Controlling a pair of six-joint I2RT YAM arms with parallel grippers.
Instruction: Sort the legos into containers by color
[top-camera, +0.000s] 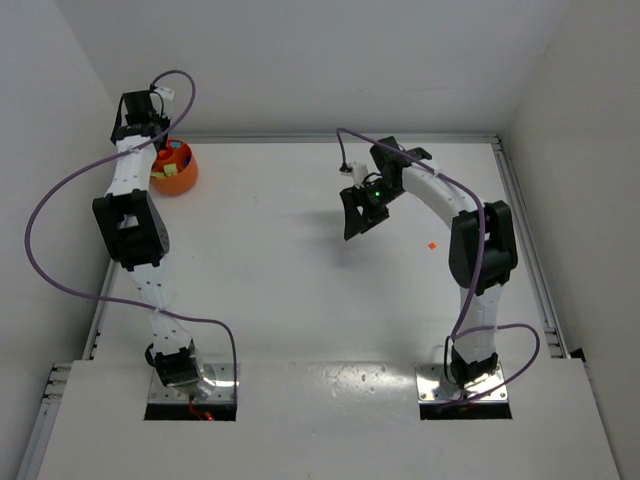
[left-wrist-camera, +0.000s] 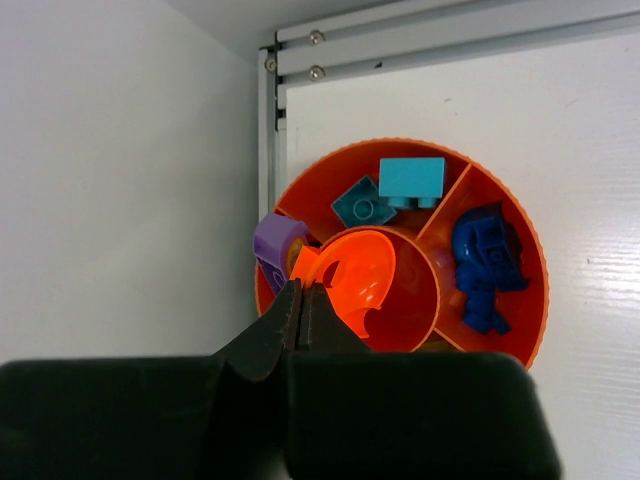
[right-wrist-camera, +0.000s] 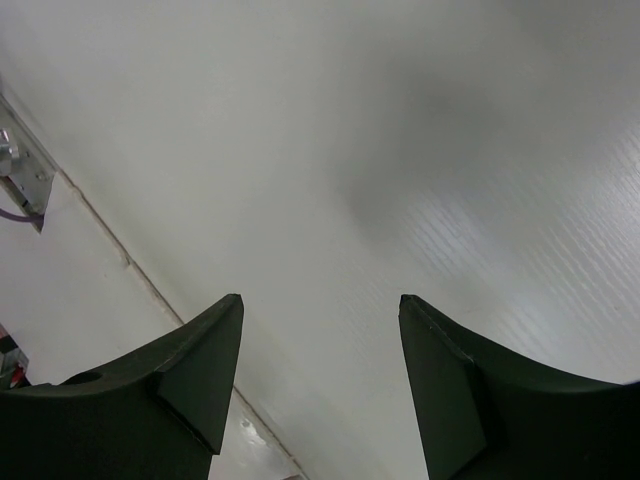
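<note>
The robot's right gripper will next swing to the right in the top view and down, because the tabletop outward of the tiny orange lego lies that way below.
The round orange bowl stands at the table's far left corner. In the left wrist view the bowl has a round centre well and outer compartments. These hold two teal bricks, blue bricks and a purple piece. My left gripper hangs over the bowl. It is shut on the edge of a curved orange lego above the centre well. My right gripper is open and empty above the table's middle. A tiny orange lego lies on the table to its right.
White walls close in the table on the left, right and back. A metal rail runs along the back edge just behind the bowl, and another runs along the right edge.
</note>
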